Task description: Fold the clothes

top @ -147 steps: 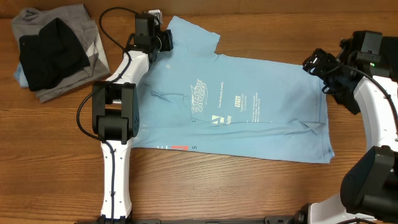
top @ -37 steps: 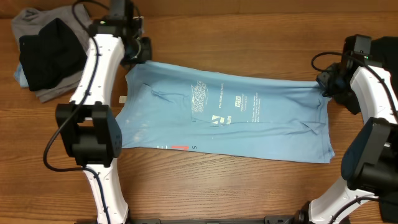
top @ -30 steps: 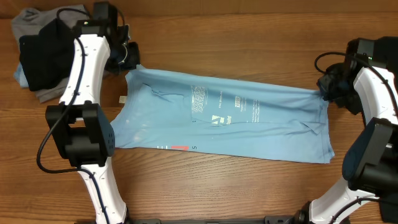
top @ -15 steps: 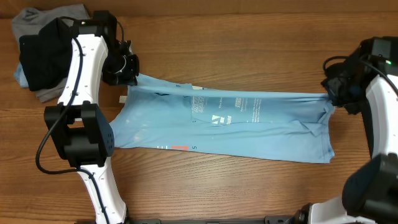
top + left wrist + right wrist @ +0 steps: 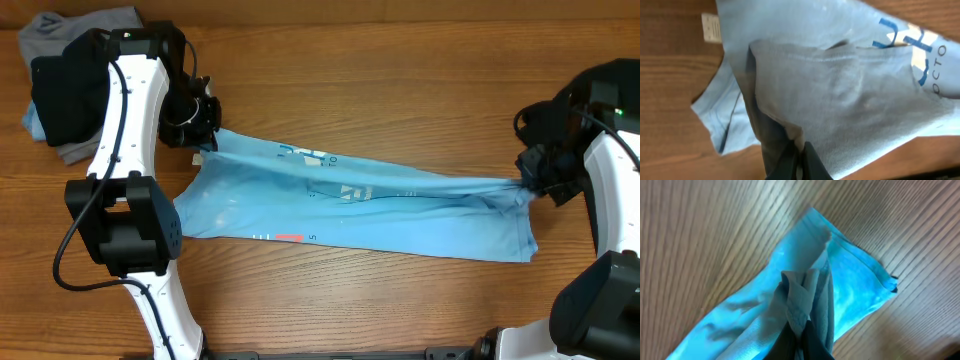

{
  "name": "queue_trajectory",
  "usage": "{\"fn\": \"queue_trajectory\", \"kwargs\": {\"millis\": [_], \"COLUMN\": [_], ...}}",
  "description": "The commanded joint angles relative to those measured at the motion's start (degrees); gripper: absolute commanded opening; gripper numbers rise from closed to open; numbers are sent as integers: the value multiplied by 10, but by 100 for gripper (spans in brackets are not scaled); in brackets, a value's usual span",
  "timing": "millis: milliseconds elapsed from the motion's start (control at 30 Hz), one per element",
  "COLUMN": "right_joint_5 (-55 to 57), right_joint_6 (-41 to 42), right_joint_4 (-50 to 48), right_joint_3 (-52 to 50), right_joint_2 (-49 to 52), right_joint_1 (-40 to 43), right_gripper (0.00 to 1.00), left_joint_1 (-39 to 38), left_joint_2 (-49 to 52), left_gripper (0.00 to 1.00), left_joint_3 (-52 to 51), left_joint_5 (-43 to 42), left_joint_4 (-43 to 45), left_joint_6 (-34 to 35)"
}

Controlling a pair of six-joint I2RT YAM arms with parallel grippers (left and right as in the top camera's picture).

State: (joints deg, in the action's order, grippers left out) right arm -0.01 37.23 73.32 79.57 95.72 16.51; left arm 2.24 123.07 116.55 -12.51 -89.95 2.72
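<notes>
The shirt's flat near layer [image 5: 218, 201] [image 5: 736, 129] is below my left gripper and back from it. My left gripper needs to bring the still-raised corner back and down onto it next, and then let go.
The light blue T-shirt [image 5: 400, 222] lies stretched left to right across the wooden table. Its far edge is lifted and drawn taut between my two grippers, folding over toward the near edge. My left gripper [image 5: 203, 140] is shut on the shirt's far left corner. In the left wrist view the fingertips [image 5: 798, 156] pinch the bunched fabric [image 5: 840, 85]. My right gripper [image 5: 531, 184] is shut on the far right corner. The right wrist view shows the hem [image 5: 801, 297] gathered between its closed fingers [image 5: 802, 332]. The white print [image 5: 345, 190] is partly hidden in the fold.
A pile of folded grey and black clothes [image 5: 85, 85] sits at the far left corner, just behind my left arm [image 5: 128, 110]. My right arm [image 5: 610, 200] stands along the right edge. A small white tag [image 5: 711, 26] lies on the wood beside the shirt.
Both grippers have moved toward the table's near edge, carrying the shirt's far edge with them. The visible shirt has narrowed and the print has rolled partly under the fold.
</notes>
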Motion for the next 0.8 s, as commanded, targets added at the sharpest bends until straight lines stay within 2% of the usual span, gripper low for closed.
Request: {"fn": "queue_trajectory", "kwargs": {"millis": [0, 433, 733, 767], "right_joint_5": [-3, 5, 5, 6], "right_joint_6": [-6, -17, -40, -52], "right_joint_4": [6, -20, 2, 5], "right_joint_3": [-8, -66, -67, -68], "right_joint_2": [-9, -38, -38, -38], "right_joint_1": [3, 3, -2, -4], "right_gripper": [4, 4, 4, 5], "left_joint_1": [-8, -16, -16, -16], "left_joint_2": [-20, -20, -20, -20], "left_gripper": [4, 4, 4, 8], "left_joint_3": [-2, -30, -151, -159], "left_joint_5": [31, 41, 42, 42], "left_joint_4": [-19, -32, 17, 19], "left_joint_6": [-14, -10, -11, -11]}}
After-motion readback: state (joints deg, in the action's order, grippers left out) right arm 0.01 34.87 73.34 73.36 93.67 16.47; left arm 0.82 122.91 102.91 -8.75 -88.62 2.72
